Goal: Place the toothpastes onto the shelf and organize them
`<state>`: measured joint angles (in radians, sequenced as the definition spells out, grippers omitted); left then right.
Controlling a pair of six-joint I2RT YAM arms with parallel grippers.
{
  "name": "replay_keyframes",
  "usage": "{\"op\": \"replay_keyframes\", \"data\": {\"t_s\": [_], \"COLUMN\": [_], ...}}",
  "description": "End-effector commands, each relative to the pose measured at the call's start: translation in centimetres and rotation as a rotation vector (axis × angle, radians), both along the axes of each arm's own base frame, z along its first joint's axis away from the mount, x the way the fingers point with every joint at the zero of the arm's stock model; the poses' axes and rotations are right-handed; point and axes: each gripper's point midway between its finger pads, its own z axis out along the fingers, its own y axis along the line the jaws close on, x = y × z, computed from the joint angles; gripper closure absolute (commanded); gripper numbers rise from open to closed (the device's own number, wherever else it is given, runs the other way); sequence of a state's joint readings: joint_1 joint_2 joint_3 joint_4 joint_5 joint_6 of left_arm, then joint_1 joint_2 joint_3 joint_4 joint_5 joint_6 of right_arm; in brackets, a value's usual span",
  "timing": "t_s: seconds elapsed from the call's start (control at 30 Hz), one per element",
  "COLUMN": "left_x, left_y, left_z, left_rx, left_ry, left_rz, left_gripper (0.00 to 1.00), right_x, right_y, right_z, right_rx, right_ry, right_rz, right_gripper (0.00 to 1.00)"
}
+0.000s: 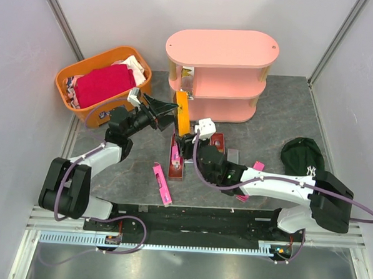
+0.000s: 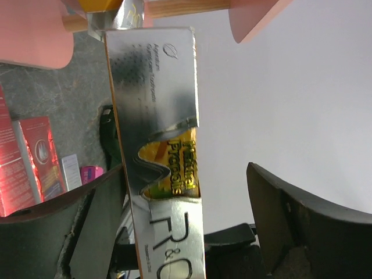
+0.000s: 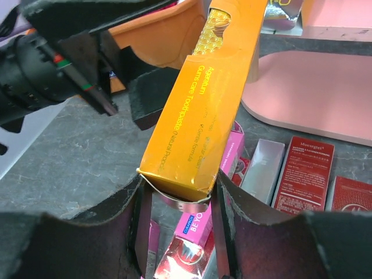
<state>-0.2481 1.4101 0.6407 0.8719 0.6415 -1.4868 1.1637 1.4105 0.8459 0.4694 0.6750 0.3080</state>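
The space beside the silvery carton on the shelf's middle level is empty. My right gripper will turn next, move outward, lay the yellow-gold carton there and let it go.
A yellow-gold toothpaste carton stands tilted in the air in front of the pink shelf. My right gripper is shut on its lower end, both fingers pressed to its sides. My left gripper is open around the carton's upper part; a wide gap shows on one side. Other toothpastes lie flat on the table: dark red ones, pink ones and a silver one. A silvery carton sits at the left end of the shelf's middle tier.
An orange basket holding a red cloth stands at the back left, close to my left arm. A black cap lies at the right. Grey walls close in on both sides.
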Motion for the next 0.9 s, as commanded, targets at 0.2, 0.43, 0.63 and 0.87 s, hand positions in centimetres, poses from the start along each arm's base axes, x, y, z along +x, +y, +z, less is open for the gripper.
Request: {"op": "replay_keyframes", "data": {"t_s": [0.2,0.43,0.63,0.87], "left_x": [-0.2,-0.2,0.0,0.0], "left_y": [1.6,3.0,3.3,3.2], "left_z": [1.6,1.8,1.0,0.5], "left_rx": [0.266,0.357,0.369,0.376], "left_ry": [-0.136,-0.151,-0.13,-0.126], "left_rz": [0.099,0.156,0.156,0.138], "left_gripper": [0.09,0.09,0.09,0.09], "right_x": [0.3,1.2,1.7,5.4], "right_y": [-2.1,-5.0,-6.5,-9.5], "right_z": [7.7,9.8,10.2,9.3], "right_rx": [0.32,0.484,0.62,0.718], "right_ry": [0.006,0.04,0.088,0.092], "right_rz": [0.109,0.174,0.24,0.207], "right_gripper": [0.9,0.91,0.92,0.92]}}
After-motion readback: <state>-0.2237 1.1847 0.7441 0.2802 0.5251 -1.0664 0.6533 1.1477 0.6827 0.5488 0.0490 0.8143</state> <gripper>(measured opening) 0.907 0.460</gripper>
